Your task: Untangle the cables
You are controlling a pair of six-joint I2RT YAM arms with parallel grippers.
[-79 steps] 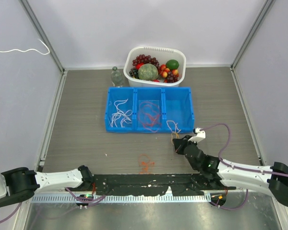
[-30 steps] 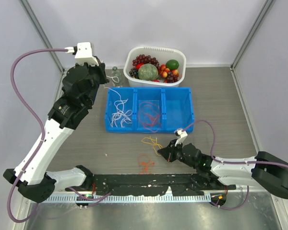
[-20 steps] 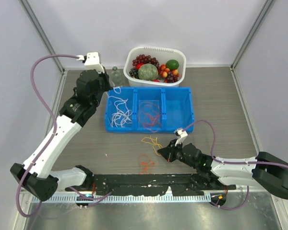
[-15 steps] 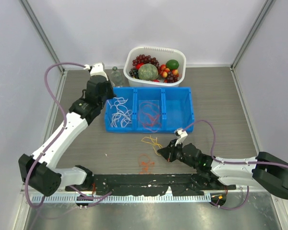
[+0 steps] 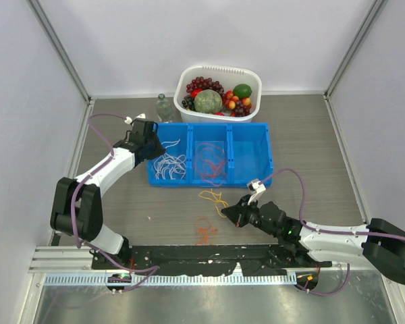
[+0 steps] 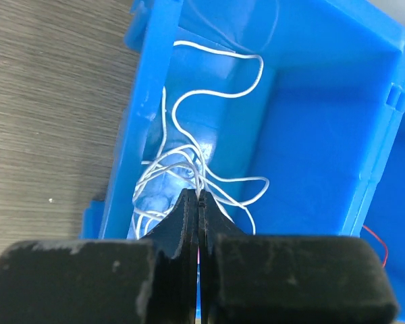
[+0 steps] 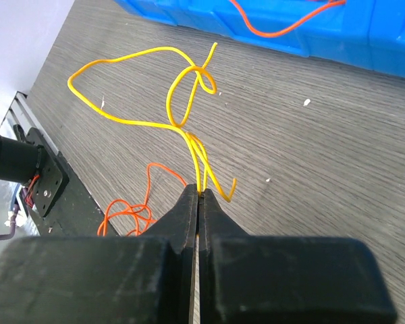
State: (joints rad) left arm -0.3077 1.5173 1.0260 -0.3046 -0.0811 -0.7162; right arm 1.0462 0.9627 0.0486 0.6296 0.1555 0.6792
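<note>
My right gripper is to rise and carry the yellow cable outward over the bin's empty section to release it, because white and red cables fill the other sections.
White cables lie curled in the left compartment of the blue bin. My left gripper is over that compartment, shut on a white cable at its tips. Red cables lie in the middle compartment. My right gripper is low over the table in front of the bin, shut on a looped yellow cable; the wrist view shows the yellow cable pinched at the tips. An orange-red cable lies loose on the table, also in the right wrist view.
A white basket of fruit stands behind the bin, with a clear bottle to its left. The bin's right compartment holds nothing visible. Grey walls enclose the table on three sides; a black rail runs along the near edge.
My left arm was already high at the left edge, swung inward, then came down to the bin's left compartment. My right gripper pulled the yellow cable from the bin's front leftward onto the table.
</note>
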